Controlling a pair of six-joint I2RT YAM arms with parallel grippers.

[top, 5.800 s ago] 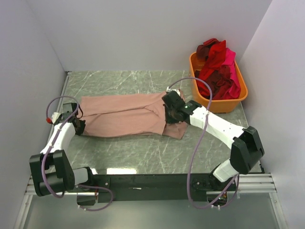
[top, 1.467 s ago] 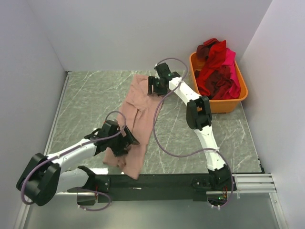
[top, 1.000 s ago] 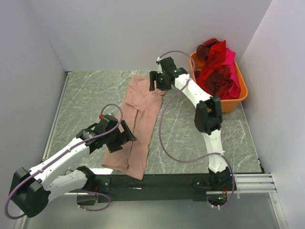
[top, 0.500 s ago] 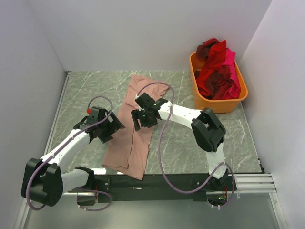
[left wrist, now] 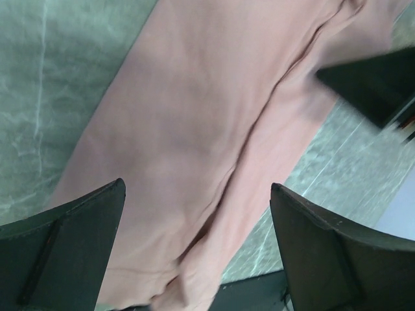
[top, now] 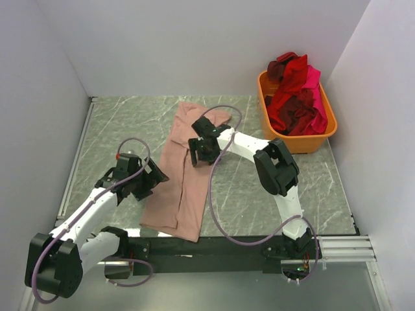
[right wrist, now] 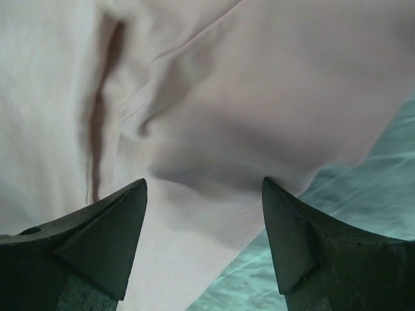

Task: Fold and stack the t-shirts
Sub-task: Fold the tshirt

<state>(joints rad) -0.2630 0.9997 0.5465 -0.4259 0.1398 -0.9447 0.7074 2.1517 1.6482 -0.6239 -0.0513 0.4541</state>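
Observation:
I need to move my left gripper back next and lower its open fingers to the folded t-shirt's near corner on the gripper's side (top: 145,221), because that corner is uncovered, back and below.
A dusty pink t-shirt (top: 188,168), folded into a long strip, lies on the table from the far middle to the near edge. Its near end hangs slightly over the black front rail. My left gripper (top: 157,179) stands open at the strip's left edge, above the cloth (left wrist: 194,123), with nothing between its fingers (left wrist: 71,246). My right gripper (top: 198,154) is lowered open onto the strip's right side near its middle. In the right wrist view the pink cloth (right wrist: 259,97) and a fold crease lie just beyond the open gripper (right wrist: 205,184). More t-shirts (top: 297,91), red, maroon and hot pink, are heaped in the tub.
An orange plastic tub (top: 299,141) stands at the far right against the wall. White walls close in the green marble table (top: 130,123) on the left, back and right. Purple cables loop off both arms.
The shirt, earlier lying crosswise, now lies lengthwise. Over the last second my right gripper came back from the strip's far end to its middle. The left gripper pulled off to the left edge.

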